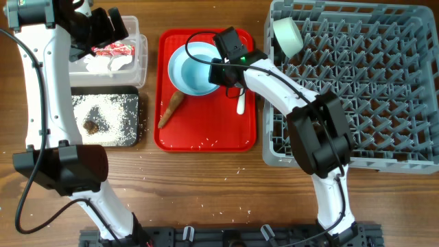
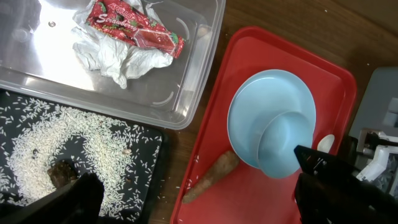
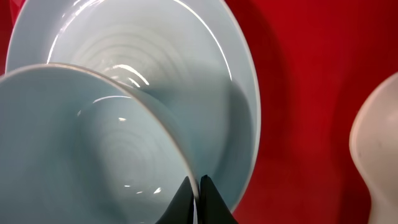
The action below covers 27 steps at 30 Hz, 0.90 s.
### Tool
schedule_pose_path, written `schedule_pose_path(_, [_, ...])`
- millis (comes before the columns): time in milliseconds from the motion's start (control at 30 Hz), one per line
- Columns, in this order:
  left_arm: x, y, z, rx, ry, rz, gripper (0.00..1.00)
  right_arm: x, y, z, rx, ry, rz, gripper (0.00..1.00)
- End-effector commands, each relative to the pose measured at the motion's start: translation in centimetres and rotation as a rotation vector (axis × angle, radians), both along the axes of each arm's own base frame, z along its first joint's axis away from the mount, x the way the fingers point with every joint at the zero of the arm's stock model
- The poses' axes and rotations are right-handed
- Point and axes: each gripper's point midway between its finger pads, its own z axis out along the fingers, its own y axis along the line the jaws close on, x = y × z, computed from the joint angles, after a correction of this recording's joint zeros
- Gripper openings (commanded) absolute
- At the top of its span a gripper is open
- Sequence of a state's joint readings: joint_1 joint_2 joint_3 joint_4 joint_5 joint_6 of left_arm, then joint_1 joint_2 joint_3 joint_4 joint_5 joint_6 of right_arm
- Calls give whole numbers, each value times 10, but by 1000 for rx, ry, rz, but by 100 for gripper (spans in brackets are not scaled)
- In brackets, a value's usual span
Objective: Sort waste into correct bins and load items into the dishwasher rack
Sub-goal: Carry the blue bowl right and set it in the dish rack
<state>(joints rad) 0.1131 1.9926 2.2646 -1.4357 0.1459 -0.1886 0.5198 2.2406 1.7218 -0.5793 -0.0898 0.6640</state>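
Observation:
The robot's right gripper needs to lift over the rack next, tilt, and lower onto the rack's wires beside the white bowl. It should release there, because those pegs are empty.
My right gripper is shut on the rim of the light teal bowl, which is held up over the pale-blue plate on the red tray. In the right wrist view the fingertips pinch the bowl's edge over the plate. My left gripper is open and empty above the clear tub, which holds the red-and-white wrapper and white tissue. The black tray holds rice and the brown lump. The brown root stick and white spoon lie on the red tray. The white bowl stands in the grey rack. The yellow cup is out of view.
The red serving tray lies between the bins and the rack, with a few rice grains on it. Loose grains lie scattered on the wooden table in front of it. My right arm crosses the rack's left edge.

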Motion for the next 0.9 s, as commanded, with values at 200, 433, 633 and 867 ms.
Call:
schedule_pose_path(200, [1,2,2,6,-6,3,100,-30,-156,264,-155,-399,-261,4])
schedule_pose_path(433, [1,2,2,6,-6,3,100,-102,-270,260,-601,-251,-474,4])
schedule_pose_path(633, [1,2,2,6,-6,3,100,-95,-289,216,-857,-137,-408,4])
schedule_pose_path(867, [1,2,2,6,-6,3,100,-70,-311,219,-1214,-134,-277,4])
